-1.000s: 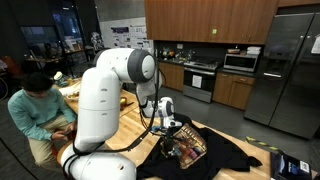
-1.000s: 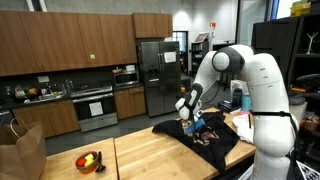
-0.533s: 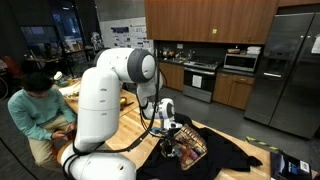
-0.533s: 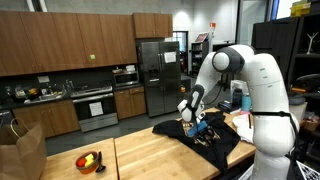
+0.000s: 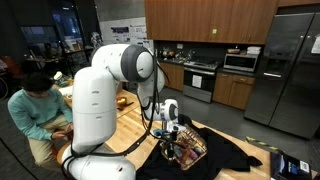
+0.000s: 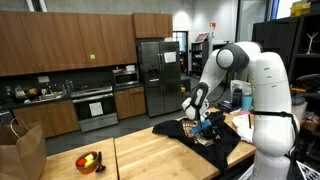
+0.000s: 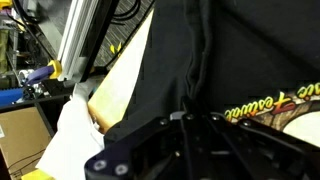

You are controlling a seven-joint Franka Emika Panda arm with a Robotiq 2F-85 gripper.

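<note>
My gripper draws back toward the table edge by the metal bar (image 7: 118, 74) next. It then releases the pinched fold of the shirt there, because bare wood beside the shirt leaves room.
A black T-shirt (image 5: 228, 156) with a yellow and red print (image 5: 189, 147) lies spread on the wooden table (image 5: 134, 126); it also shows in an exterior view (image 6: 168, 130). My gripper (image 5: 172, 129) is down on the shirt near its printed part, also seen in an exterior view (image 6: 203, 122). In the wrist view the gripper (image 7: 190, 112) is shut, and a raised fold of the black T-shirt (image 7: 240, 50) runs into the pinch between the jaws. The fingertips themselves are dark against the dark cloth. Bare table (image 7: 122, 88) shows to the left of the shirt.
A person (image 5: 36, 106) sits at the table, to the left of the arm in an exterior view. A bowl of fruit (image 6: 89, 160) and a brown paper bag (image 6: 20, 150) stand on the table away from the shirt. A blue item (image 5: 290, 165) lies past the shirt. Kitchen cabinets and a fridge (image 6: 150, 75) stand behind.
The jaws have gone from wide apart to shut, gathering a fold of the black shirt. The arm has shifted slightly over the shirt; the shirt lies where it was.
</note>
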